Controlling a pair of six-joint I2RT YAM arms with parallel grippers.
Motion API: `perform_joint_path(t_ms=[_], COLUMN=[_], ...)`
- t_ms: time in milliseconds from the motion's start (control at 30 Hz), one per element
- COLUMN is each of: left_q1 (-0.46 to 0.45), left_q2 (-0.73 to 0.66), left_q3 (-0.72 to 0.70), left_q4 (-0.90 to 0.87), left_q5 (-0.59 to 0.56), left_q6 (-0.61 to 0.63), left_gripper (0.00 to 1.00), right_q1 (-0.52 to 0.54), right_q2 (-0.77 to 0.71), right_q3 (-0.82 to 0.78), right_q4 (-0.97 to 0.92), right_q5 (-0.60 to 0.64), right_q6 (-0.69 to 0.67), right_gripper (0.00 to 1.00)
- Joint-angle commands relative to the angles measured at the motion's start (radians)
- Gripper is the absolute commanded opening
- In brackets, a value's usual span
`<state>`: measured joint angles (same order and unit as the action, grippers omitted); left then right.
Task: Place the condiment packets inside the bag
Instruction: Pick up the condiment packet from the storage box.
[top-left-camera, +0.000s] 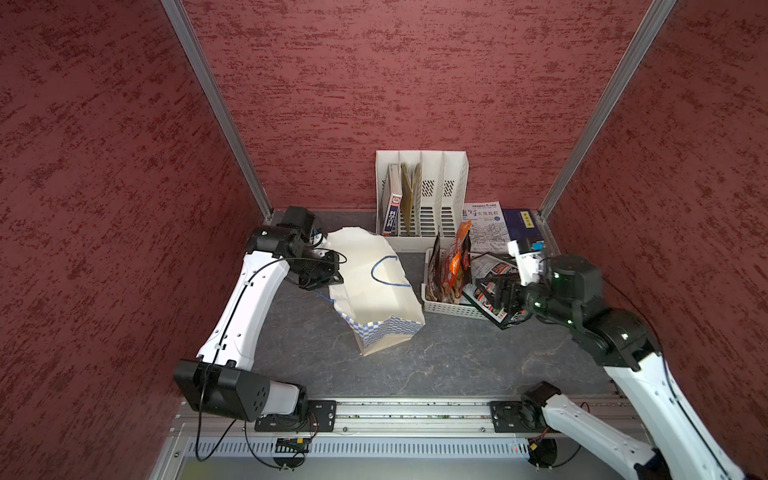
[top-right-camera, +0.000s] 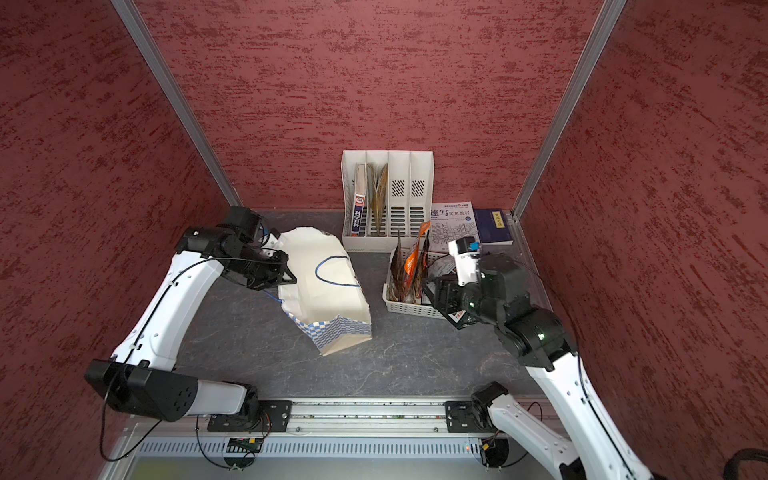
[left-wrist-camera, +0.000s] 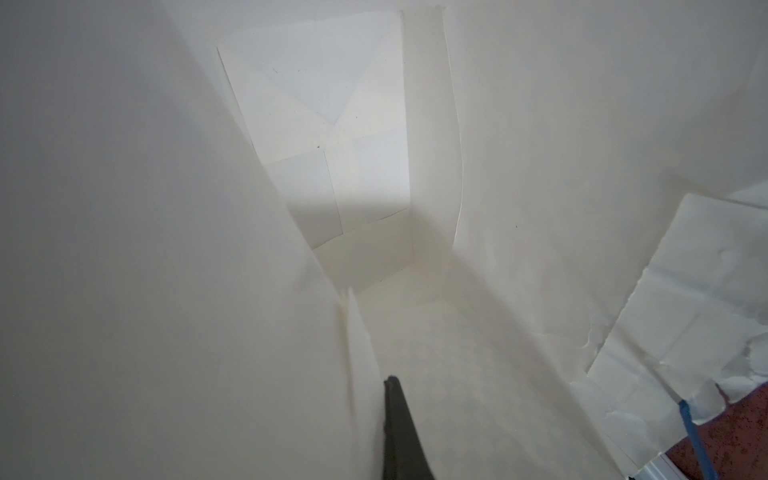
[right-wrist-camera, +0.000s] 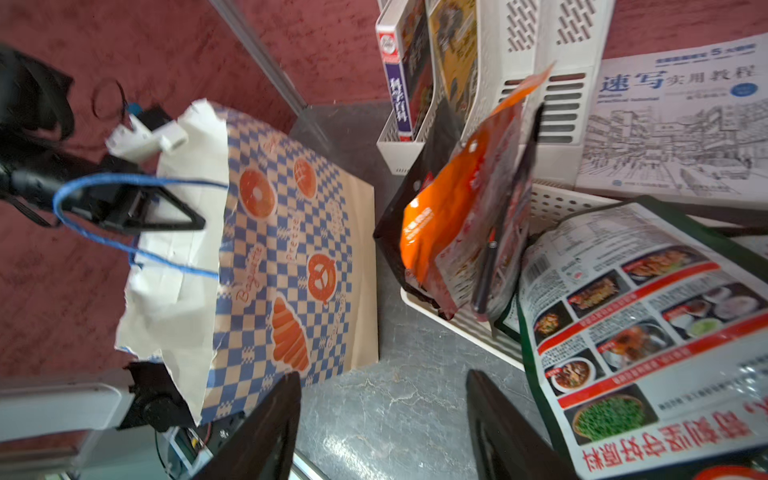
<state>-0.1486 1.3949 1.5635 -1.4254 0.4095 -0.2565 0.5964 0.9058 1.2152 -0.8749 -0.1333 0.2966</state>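
Note:
My right gripper will cross the basket and tip down onto that packet's upper edge (top-left-camera: 436, 243), because the black packet nearest the bag (top-left-camera: 374, 291) is past the orange one from my right gripper.
The bag (top-left-camera: 374, 291) (top-right-camera: 320, 286) stands tilted in the middle of the table, its mouth wide and its white inside (left-wrist-camera: 374, 187) bare. My left gripper (top-left-camera: 334, 276) (top-right-camera: 289, 276) is shut on the bag's left rim; one finger (left-wrist-camera: 397, 428) shows beside the paper wall. Condiment packets stand in a white basket (top-left-camera: 453, 309): an orange one (top-left-camera: 457, 253) (right-wrist-camera: 449, 208) between black ones (top-left-camera: 434, 266). A large packet with food photos (right-wrist-camera: 644, 324) (top-left-camera: 494, 270) leans at the basket's right end. My right gripper (right-wrist-camera: 382, 376) (top-left-camera: 490, 293) is open beside it, with only table between its fingers.
A white file organizer (top-left-camera: 422, 195) with books stands at the back wall. Two books (top-left-camera: 484, 224) (top-left-camera: 523, 222) lie behind the basket. Red walls close in on three sides, and an arm rail (top-left-camera: 415, 409) runs along the front.

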Motion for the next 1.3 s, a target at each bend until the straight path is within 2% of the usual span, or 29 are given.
perform_joint_path(t_ms=[0, 133, 400, 700, 833, 1067, 1133, 1267], left_q1=[0.003, 0.004, 0.005, 0.007, 0.007, 0.009, 0.009, 0.010], left_q2=[-0.025, -0.053, -0.085, -0.088, -0.083, -0.069, -0.058, -0.041], left_q3=[0.042, 0.048, 0.009, 0.010, 0.003, -0.007, -0.013, -0.018], left_q4=[-0.027, -0.049, -0.027, -0.021, -0.026, -0.014, -0.008, 0.006], left_q5=[-0.094, -0.150, -0.123, -0.111, -0.106, -0.085, -0.076, -0.063], left_q6=[0.024, 0.023, 0.014, 0.024, 0.029, 0.030, 0.033, 0.028], left_gripper=[0.00, 0.00, 0.00, 0.00, 0.00, 0.00, 0.00, 0.04], right_q1=[0.191, 0.240, 0.227, 0.137, 0.104, 0.075, 0.074, 0.075], right_q2=[0.131, 0.246, 0.390, 0.539, 0.620, 0.683, 0.690, 0.654], right_q3=[0.066, 0.074, 0.050, 0.054, 0.071, 0.043, 0.044, 0.033], right_q4=[0.036, 0.121, 0.221, 0.320, 0.292, 0.326, 0.324, 0.323], right_q5=[0.277, 0.335, 0.538, 0.458, 0.475, 0.431, 0.432, 0.453], right_q6=[-0.051, -0.016, 0.145, 0.191, 0.226, 0.252, 0.253, 0.232], right_gripper=[0.65, 0.63, 0.68, 0.59, 0.47, 0.40, 0.30, 0.02])
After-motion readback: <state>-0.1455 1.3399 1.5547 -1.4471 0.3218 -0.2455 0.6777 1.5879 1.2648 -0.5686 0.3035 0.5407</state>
